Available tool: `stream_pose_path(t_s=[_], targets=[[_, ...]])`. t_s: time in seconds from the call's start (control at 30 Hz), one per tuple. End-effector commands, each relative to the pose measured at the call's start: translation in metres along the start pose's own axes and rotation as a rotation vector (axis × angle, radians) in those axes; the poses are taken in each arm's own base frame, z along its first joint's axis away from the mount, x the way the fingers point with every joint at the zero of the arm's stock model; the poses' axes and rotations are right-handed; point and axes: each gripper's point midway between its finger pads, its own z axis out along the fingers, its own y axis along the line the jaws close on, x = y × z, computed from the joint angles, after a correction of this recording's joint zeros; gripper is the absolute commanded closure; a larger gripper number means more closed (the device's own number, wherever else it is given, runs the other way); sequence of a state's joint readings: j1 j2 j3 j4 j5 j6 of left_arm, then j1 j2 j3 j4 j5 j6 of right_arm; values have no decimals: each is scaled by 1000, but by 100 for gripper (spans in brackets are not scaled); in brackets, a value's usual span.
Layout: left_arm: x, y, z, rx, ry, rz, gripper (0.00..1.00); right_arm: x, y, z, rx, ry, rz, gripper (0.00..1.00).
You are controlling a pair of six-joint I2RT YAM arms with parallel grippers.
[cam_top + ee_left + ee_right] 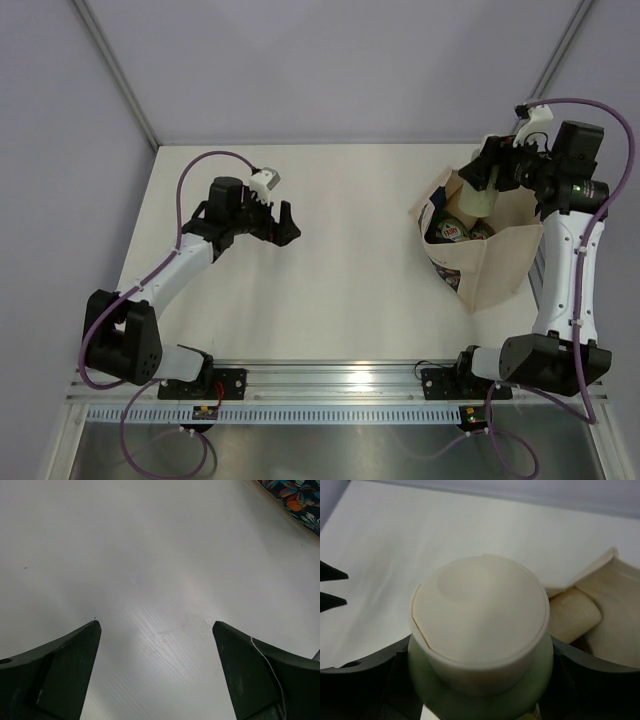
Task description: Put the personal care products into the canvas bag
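The robot's right gripper needs to carry the sage-green bottle (476,203) down through the opening of the canvas bag next, in next to the green bottle (450,231) and beside the beige one.
My right gripper (487,178) is shut on a pale sage-green bottle (476,203) with a cream cap, held over the open mouth of the canvas bag (500,262). In the right wrist view the bottle (479,615) fills the frame between the dark fingers (375,672), cap toward the camera. A beige bottle (572,614) lies inside the bag, below its rim (612,572). From above, green bottles (450,231) show in the bag. My left gripper (284,222) stands open over bare table at the left, nothing between its fingers (65,665).
The white table (340,270) spreads between the two arms. The bag's printed panel (295,500) shows at the top right corner of the left wrist view. Grey walls close the back and sides.
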State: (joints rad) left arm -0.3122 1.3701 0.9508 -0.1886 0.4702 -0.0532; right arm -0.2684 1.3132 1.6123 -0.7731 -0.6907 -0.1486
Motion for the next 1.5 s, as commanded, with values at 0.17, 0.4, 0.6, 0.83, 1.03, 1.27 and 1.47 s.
stream_pose_path(t_s=[0.17,0.4,0.6,0.83,1.03,1.27,1.47], targets=[[-21,5,-9,-43,-76,49,1,96,-86,29,224,309,-126,100],[-14,2,-16,-52,-94,26,1,164,-99,21,213,568,-129,97],[-20,1,-23,-68,-118,18,1,183,-109,24,257,609,-86,46],[-34,-2,-35,-86,-147,38,1,132,-97,18,257,481,-117,1],[-42,-6,-44,-95,-189,10,1,79,-76,10,238,328,-121,1],[-58,-9,-64,-136,-284,-72,1,-19,-81,-25,498,-128,-73,0],[-67,-17,-82,-134,-362,-81,1,-26,-73,-35,515,-192,31,1]])
